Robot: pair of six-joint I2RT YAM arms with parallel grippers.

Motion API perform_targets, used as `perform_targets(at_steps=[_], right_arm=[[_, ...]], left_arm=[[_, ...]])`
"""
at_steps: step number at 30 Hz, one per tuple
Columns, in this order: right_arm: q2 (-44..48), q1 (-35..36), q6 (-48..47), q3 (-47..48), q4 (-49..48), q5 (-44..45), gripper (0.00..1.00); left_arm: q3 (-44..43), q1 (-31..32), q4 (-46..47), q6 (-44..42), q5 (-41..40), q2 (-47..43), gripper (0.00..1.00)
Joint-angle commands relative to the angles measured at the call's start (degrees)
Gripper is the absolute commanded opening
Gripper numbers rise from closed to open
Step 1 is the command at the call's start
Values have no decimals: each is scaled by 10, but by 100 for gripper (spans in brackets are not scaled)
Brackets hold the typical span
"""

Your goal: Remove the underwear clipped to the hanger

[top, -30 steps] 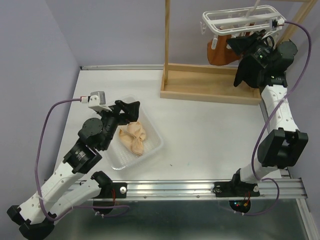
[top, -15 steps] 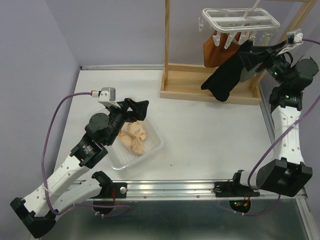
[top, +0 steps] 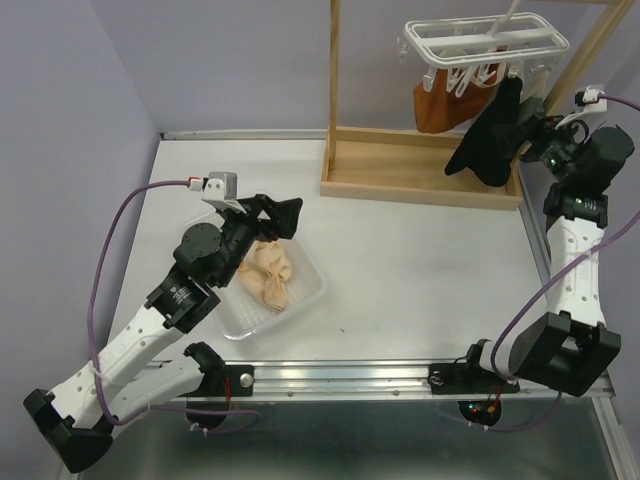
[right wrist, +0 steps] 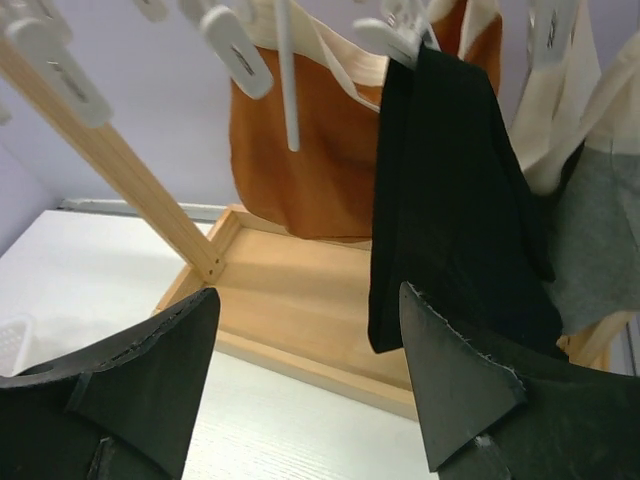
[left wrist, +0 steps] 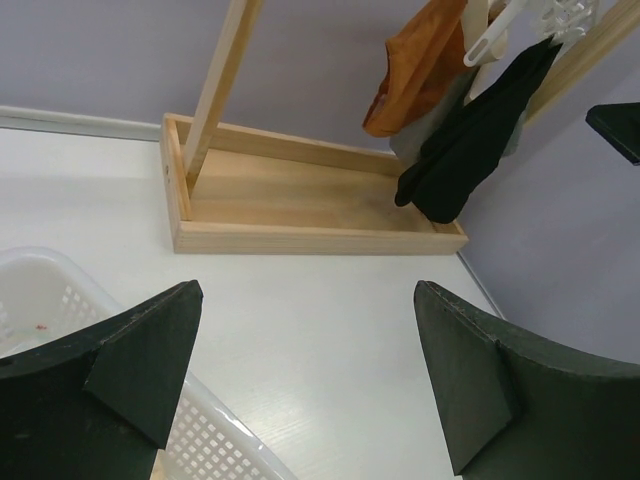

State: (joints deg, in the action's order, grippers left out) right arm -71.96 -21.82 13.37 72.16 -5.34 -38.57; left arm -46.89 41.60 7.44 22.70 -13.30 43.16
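My right gripper needs to move down and in toward the black underwear (top: 488,140) next and close around its lower part, because the cloth below the clipped corner hangs free.
The white hanger (top: 485,40) hangs from the wooden stand at the back right. A rust-orange underwear (top: 437,105) and a black underwear (top: 488,140) hang from its pegs. In the right wrist view the black one (right wrist: 455,200) is clipped at one top corner, with the orange one (right wrist: 300,150) to its left and a grey one (right wrist: 600,240) to its right. My right gripper (top: 520,128) is open just right of the black one; its jaws (right wrist: 308,292) hold nothing. A cream-beige underwear (top: 268,275) lies in the white basket (top: 305,300). My left gripper (top: 288,212) is open and empty above the basket's far edge (left wrist: 307,288).
The wooden stand's shallow base tray (top: 420,180) sits on the table below the hanger, with an upright post (top: 333,80) at its left end and a slanted post (top: 590,50) at the right. The purple wall is close behind.
The right arm has drawn back to the right from under the hanger. The black underwear, stretched out down-left half a second ago, now hangs nearer the pegs. The left gripper edged slightly right.
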Motion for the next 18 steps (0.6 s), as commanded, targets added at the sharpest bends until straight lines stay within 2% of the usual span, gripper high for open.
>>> perform_targets(at_steps=[1,7,12,18], right_arm=[[-29,-4,-33,-6,10,61,78],[-92,-4,-83,20,-6,46,78],[-136,-5,-102,12,-91,33,78],[-186,-4,-77,1,-165,7,78]], left_arm=[[0,-1,41,-17,6,-3,99],[14,-1,57,-12,10,-4,99],[20,-1,64,-5,18,-4,99],[26,-1,71,1,20,-2,99]])
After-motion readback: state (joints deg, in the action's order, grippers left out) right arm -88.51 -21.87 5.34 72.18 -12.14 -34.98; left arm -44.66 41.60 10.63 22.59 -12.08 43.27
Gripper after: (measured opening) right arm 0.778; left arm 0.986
